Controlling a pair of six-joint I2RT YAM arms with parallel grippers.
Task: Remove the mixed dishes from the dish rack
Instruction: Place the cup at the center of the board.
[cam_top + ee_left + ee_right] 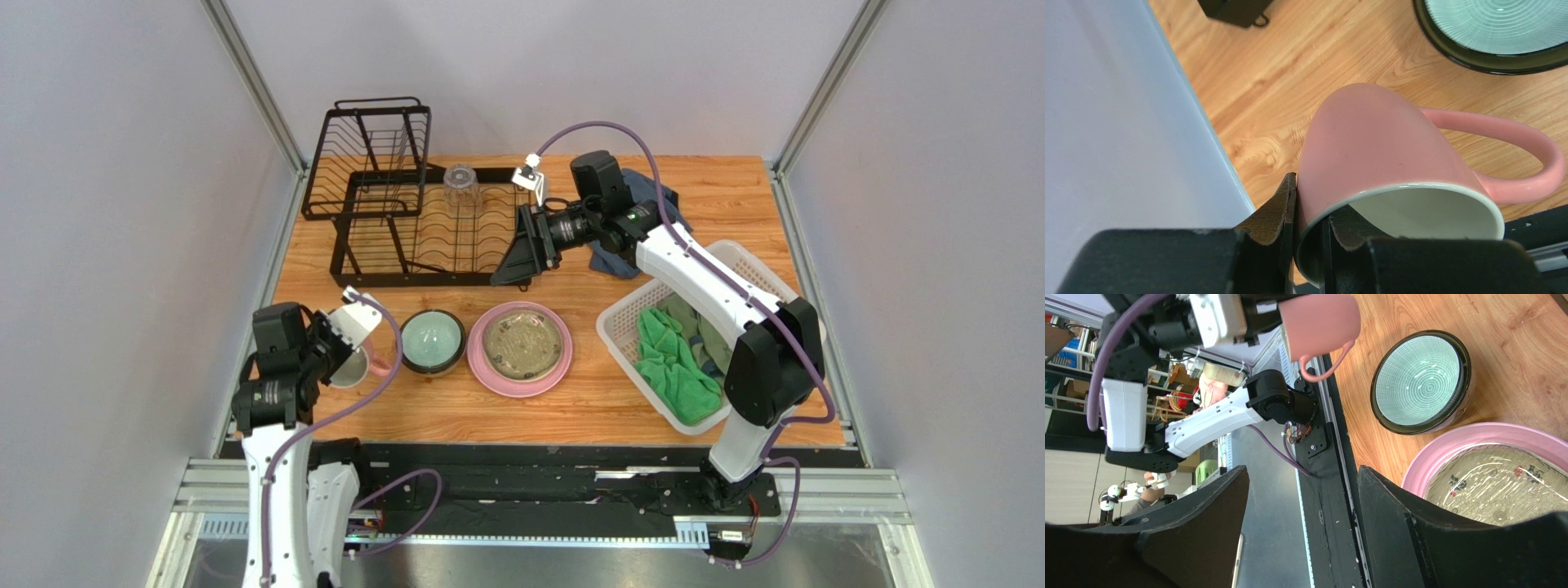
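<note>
The left gripper moves down and to the left in the top view to bare tabletop beside the wall next and releases the mug clear of the bowl.
My left gripper is shut on the rim of the pink mug, one finger inside and one outside. The mug is tilted near the table's left edge. Beside it stand the pale teal bowl and the pink plate, which holds an olive dish. The clear glass tumbler stands in the black dish rack. My right gripper hangs open at the rack's right front corner, holding nothing.
A white lattice basket with green cloth sits at the right. A dark blue cloth lies behind the right arm. The grey side wall runs close by the mug on the left.
</note>
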